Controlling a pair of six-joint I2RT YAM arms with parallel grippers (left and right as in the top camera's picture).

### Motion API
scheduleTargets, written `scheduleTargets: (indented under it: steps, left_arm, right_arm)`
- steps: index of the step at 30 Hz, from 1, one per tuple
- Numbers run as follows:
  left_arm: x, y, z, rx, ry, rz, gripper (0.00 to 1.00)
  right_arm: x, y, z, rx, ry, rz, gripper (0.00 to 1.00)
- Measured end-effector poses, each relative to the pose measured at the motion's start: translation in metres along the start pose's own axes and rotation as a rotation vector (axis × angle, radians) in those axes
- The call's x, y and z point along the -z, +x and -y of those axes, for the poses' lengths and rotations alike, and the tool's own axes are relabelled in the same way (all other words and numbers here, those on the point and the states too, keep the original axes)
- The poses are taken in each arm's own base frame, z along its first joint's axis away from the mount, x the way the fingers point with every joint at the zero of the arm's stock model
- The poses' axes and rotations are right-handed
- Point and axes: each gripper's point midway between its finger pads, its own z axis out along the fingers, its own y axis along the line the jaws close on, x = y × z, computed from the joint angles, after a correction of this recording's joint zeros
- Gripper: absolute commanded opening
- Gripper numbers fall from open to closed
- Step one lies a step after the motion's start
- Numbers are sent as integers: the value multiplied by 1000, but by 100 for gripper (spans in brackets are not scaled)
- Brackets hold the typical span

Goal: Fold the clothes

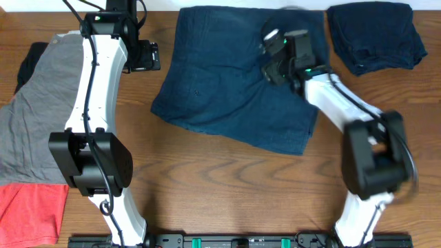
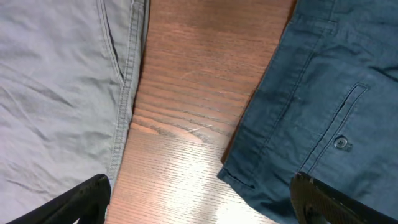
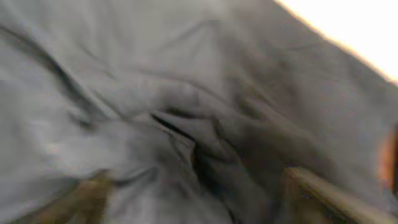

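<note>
I should move my left gripper down and back onto the shorts' corner by the grey garment next, because that corner is below it and nearer my base.
A pair of navy shorts (image 1: 227, 83) lies spread flat at the top middle of the table. My right gripper (image 1: 271, 48) is low over its upper right part. In the blurred right wrist view its fingers (image 3: 199, 196) stand apart with wrinkled navy cloth (image 3: 155, 93) right below and between them. My left gripper (image 1: 143, 55) is open and empty over bare wood, between a grey garment (image 1: 41, 110) and the shorts. In the left wrist view its fingers (image 2: 199, 208) straddle the wood, with the grey garment (image 2: 56, 87) at left and the shorts (image 2: 323, 93) at right.
A folded navy garment (image 1: 375, 34) lies at the top right. A red garment (image 1: 27, 210) lies at the bottom left, below the grey one. A black cloth (image 1: 27, 60) shows under the grey garment's top edge. The wooden table (image 1: 227, 193) shows bare in front.
</note>
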Motion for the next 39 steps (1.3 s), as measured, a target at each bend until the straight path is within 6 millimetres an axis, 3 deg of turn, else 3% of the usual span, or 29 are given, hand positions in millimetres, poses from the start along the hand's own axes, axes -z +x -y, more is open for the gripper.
scheduleTargets:
  steps: [3,5,7,10,12,17,21,29,35,39]
  left_arm:
    - [0,3,0,-20,2,-13,93]
    - [2,9,1,-36,10,-36,93]
    - [7,17,2,-44,24,-60,93]
    - [24,26,1,-45,40,-66,93]
    - [43,31,-1,-31,48,-53,93]
    - [83,47,-7,16,57,-29,93]
    - [82,53,-8,30,55,-43,93]
    - [16,63,1,28,54,-73,93]
    - [-38,72,12,20,83,-54,92]
    - [-65,83,19,58,104,-84,82]
  right_arm:
    - [68,-35,2,-66,-18,70,99]
    - [125,-54,-5,-106,-53,119,99]
    - [158,-61,-14,-132,-89,141,99]
    - [200,-54,-29,-201,-146,119,99]
    - [214,-39,-35,-253,-169,62,99]
    - [223,10,-49,-431,-182,-156,93]
    - [220,50,-53,-588,-127,-313,89]
    - [191,112,-67,-753,-69,-468,84]
    - [181,137,-77,-805,-67,-517,78]
    - [179,153,-82,-857,-47,-559,71]
